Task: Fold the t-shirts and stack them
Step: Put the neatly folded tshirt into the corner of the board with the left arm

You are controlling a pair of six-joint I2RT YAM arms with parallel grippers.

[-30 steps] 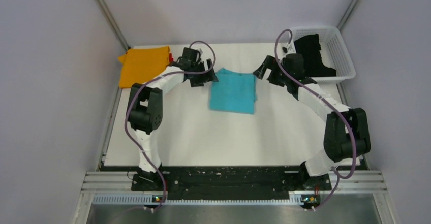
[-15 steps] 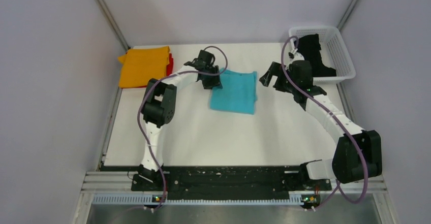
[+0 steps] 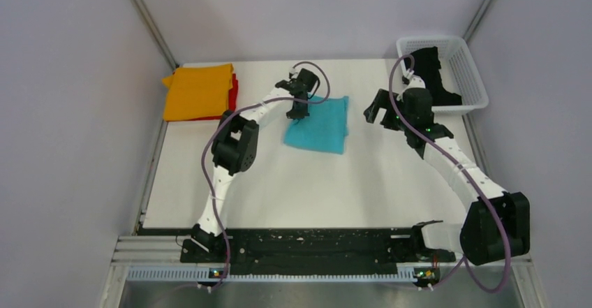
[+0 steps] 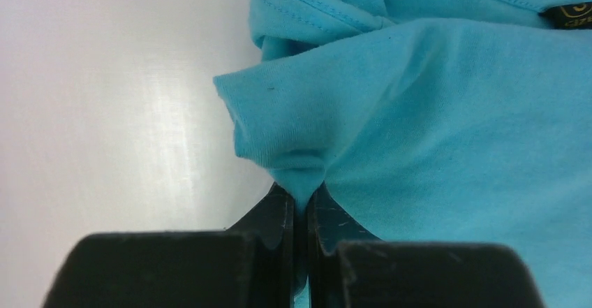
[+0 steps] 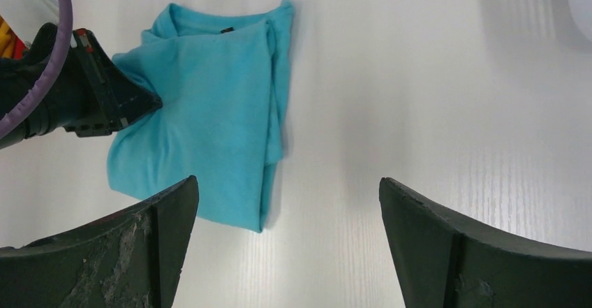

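My left gripper should lift the turquoise t-shirt, carry it left in the top view to the stack's orange t-shirt [image 3: 199, 93], lower and release.
A folded turquoise-blue t-shirt [image 3: 322, 128] lies at the middle back of the table. My left gripper [image 3: 298, 110] is at its far left corner, shut on a pinch of that cloth [image 4: 300, 196]; the fabric [image 4: 433, 126] puckers up between the black jaws. An orange t-shirt [image 3: 199, 91] lies folded at the back left on top of a red one [image 3: 233, 88], of which only an edge shows. A black t-shirt [image 3: 429, 70] lies crumpled in the basket. My right gripper [image 3: 375, 108] hovers right of the turquoise shirt [image 5: 209, 112], open [image 5: 287, 181] and holding nothing.
A white mesh basket [image 3: 476, 77] stands at the back right corner, close behind my right wrist. White table surface [image 3: 314, 189] extends in front of the shirts. Grey walls close in the left, right and back sides.
My left gripper moved right onto the turquoise shirt's corner and shut on it, tugging the cloth slightly. My right arm drew back to the right, away from the shirt, still open.
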